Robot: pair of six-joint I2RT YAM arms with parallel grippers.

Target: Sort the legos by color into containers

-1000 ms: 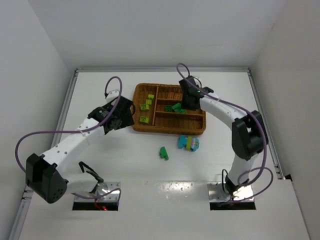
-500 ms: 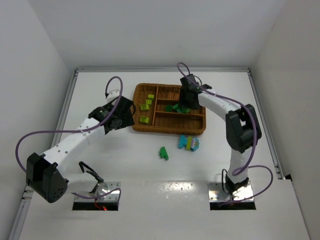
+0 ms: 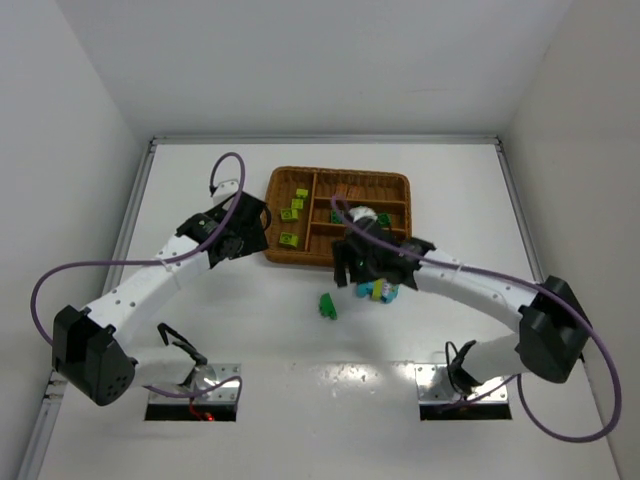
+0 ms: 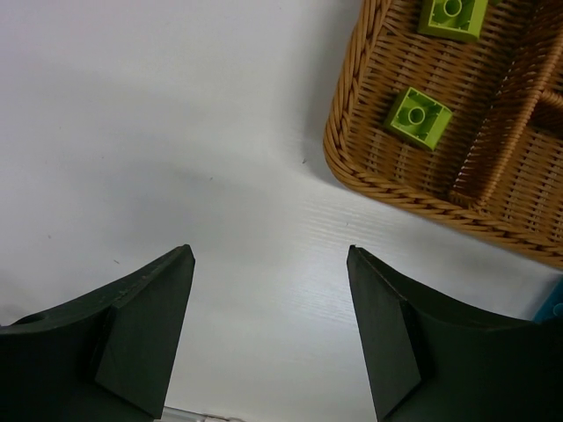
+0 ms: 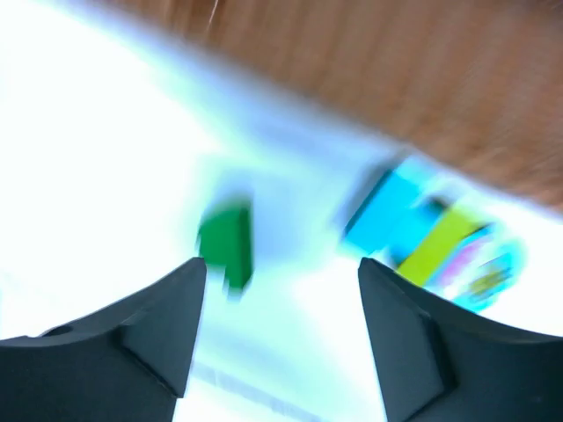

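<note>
The robot's right gripper will go down next and pull back onto the dark green brick's near end [image 3: 330, 314], because that brick lies loose, away from the cluster [image 3: 380, 290].
The brown wicker tray [image 3: 392, 182] lies at the table's middle back. Lime bricks [image 3: 291, 213] lie in its wide left section, and two show in the left wrist view [image 4: 419, 117]. A dark green brick [image 3: 326, 306] lies loose on the table in front of the tray, blurred in the right wrist view [image 5: 227, 242]. A cyan and lime cluster [image 3: 380, 290] lies to its right, also in the right wrist view [image 5: 422, 233]. My right gripper [image 3: 350, 272] is open and empty, above the table between the tray's front edge and these bricks. My left gripper [image 3: 250, 228] is open and empty beside the tray's left wall.
White walls close in the table on three sides. The tray's front left corner [image 4: 352, 149] is close ahead of my left fingers. The right arm's purple cable [image 3: 352, 212] loops over the tray's middle compartments, hiding part of them. The right wrist view is motion-blurred.
My right gripper has swung from over the tray's middle compartments forward to above the table in front of the tray, near the loose bricks. The left arm has not moved.
</note>
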